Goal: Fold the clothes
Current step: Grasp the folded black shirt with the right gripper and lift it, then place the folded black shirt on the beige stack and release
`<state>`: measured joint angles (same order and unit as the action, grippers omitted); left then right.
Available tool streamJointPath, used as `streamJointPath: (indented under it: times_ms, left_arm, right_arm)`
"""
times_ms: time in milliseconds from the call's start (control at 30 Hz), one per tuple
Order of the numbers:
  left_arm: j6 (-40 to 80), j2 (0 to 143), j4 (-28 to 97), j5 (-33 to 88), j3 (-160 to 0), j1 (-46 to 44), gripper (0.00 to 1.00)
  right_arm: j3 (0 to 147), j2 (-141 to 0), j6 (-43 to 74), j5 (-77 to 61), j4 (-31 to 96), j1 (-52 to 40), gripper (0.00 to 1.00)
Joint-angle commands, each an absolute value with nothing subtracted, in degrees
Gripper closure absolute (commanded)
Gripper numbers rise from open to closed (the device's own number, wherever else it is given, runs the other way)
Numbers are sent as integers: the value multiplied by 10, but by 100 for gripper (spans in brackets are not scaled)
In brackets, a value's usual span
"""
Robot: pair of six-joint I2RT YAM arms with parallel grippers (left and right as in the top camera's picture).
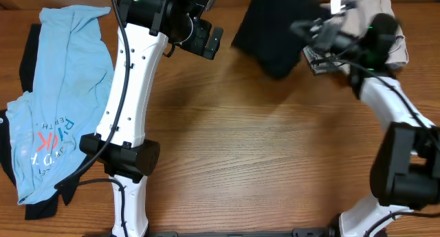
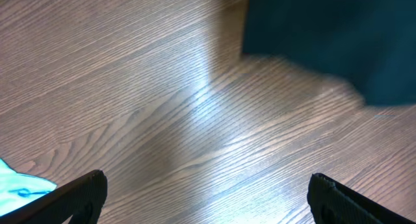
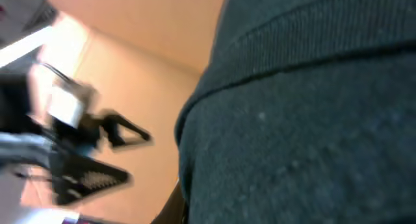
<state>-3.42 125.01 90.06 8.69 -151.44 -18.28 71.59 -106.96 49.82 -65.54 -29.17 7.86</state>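
My right gripper sweeps over and down onto the beige piece (image 1: 375, 10), below it to the right in the overhead view, to release the garment next.
A black garment (image 1: 271, 34) hangs blurred over the table's far middle, and my right gripper (image 1: 307, 32) is shut on its right edge. The same dark cloth (image 3: 312, 133) fills the right part of the right wrist view and hides most of the fingers. It also shows in the top right corner of the left wrist view as the black garment (image 2: 331, 42). My left gripper (image 1: 206, 36) hovers to its left, wide open with nothing between the fingers (image 2: 84, 191), over bare wood. A light-blue printed tee (image 1: 62, 93) lies spread at the left edge. A beige piece (image 1: 375, 10) sits crumpled at the far right.
Another dark cloth (image 1: 27, 58) peeks out from under the blue tee at the left edge. The white left arm (image 1: 127, 93) runs from its base at the front up to the far middle. The right arm's base (image 1: 405, 175) stands at the front right.
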Motion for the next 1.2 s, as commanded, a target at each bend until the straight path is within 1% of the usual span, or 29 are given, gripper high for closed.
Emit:
streamJointPath:
  times_ms: [0, 333, 633, 900, 1033, 1133, 1167]
  left_arm:
    - [-43, 1253, 900, 83, -1512, -183, 0]
    - [-43, 1253, 900, 83, -1512, -183, 0]
    - [-43, 1253, 900, 83, -1512, -183, 0]
    - [-43, 1253, 897, 83, -1512, -183, 0]
    - [-43, 1254, 897, 70, -1511, -183, 0]
    - [-43, 1254, 897, 66, -1511, -183, 0]
    - [-43, 1254, 897, 66, -1511, -183, 0]
  right_arm:
    - [722, -1055, 664, -603, -337, 120, 96]
    - [722, -1055, 672, -417, -338, 196, 96]
    - [722, -1056, 671, -280, -341, 207, 96]
    - [722, -1080, 641, -232, -343, 207, 96]
    - [722, -1121, 594, -237, -336, 207, 96]
    - [722, -1154, 563, -251, -305, 208, 96]
    - [722, -1164, 554, -252, -289, 208, 88]
